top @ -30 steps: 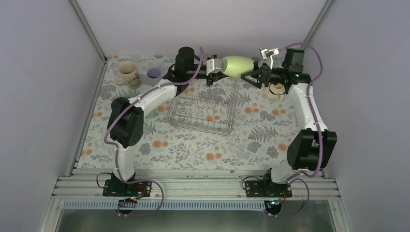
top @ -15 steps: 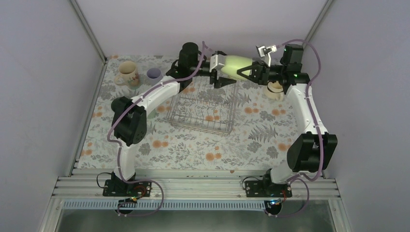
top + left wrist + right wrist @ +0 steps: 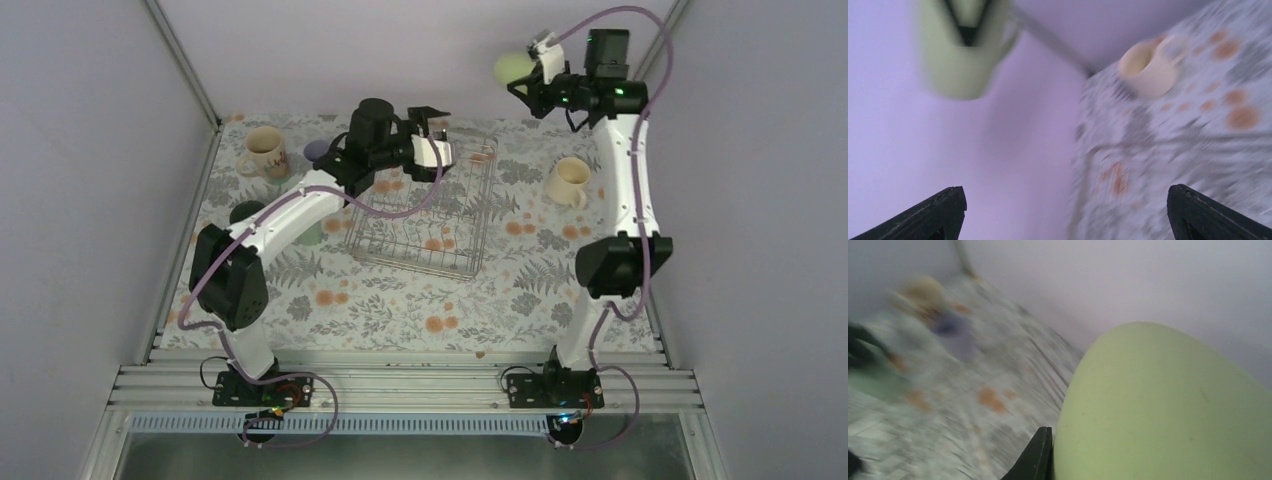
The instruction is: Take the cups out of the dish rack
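Note:
I should next bring the green cup in my right gripper back and down to release it, since clear tabletop lies there on the cream cup's near side.
My right gripper (image 3: pixel 530 82) is raised high near the back wall, shut on a pale green cup (image 3: pixel 513 66). That cup fills the right wrist view (image 3: pixel 1168 405), with one black finger (image 3: pixel 1040 455) against its side. Open and holding nothing, my left gripper (image 3: pixel 447 140) hangs over the back of the wire dish rack (image 3: pixel 420 215). The left wrist view is blurred and shows the green cup (image 3: pixel 965 45) at upper left. I see no cup in the rack. A cream cup (image 3: pixel 570 182) stands on the table right of the rack.
Left of the rack stand a beige mug with markings (image 3: pixel 263 152), a lavender cup (image 3: pixel 318 152) and a dark cup (image 3: pixel 243 212). Another pale green cup (image 3: pixel 312 235) is partly hidden under my left arm. Walls enclose the floral table on three sides.
The green cup passed from my left gripper to my right. The left opened and drew back left over the rack. The right shut on the cup and lifted it up and back.

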`<state>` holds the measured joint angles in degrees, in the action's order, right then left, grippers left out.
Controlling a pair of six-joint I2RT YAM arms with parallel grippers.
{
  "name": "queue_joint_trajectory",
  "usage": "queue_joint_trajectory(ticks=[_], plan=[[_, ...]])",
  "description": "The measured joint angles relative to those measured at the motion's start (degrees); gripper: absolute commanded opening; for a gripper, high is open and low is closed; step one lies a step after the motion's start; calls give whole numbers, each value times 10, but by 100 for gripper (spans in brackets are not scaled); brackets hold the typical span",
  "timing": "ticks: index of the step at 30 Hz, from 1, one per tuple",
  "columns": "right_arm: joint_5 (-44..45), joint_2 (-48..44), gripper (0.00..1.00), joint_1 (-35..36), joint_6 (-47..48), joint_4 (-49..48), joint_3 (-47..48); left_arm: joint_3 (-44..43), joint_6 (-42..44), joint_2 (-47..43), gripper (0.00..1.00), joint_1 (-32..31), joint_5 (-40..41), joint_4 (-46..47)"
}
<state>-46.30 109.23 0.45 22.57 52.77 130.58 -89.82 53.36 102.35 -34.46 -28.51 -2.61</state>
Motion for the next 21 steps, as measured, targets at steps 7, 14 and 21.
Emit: queue_joint_trajectory(ticks=[7, 14, 21], plan=[[314, 99, 3, 13, 106, 121, 16, -74, 139, -5, 100, 38, 240, -64], [410, 92, 3, 8, 148, 189, -97, -111, 226, -4, 100, 139, 366, -92], [430, 67, 3, 8, 167, 187, -256, -159, 205, 12, 100, 244, 402, -152]])
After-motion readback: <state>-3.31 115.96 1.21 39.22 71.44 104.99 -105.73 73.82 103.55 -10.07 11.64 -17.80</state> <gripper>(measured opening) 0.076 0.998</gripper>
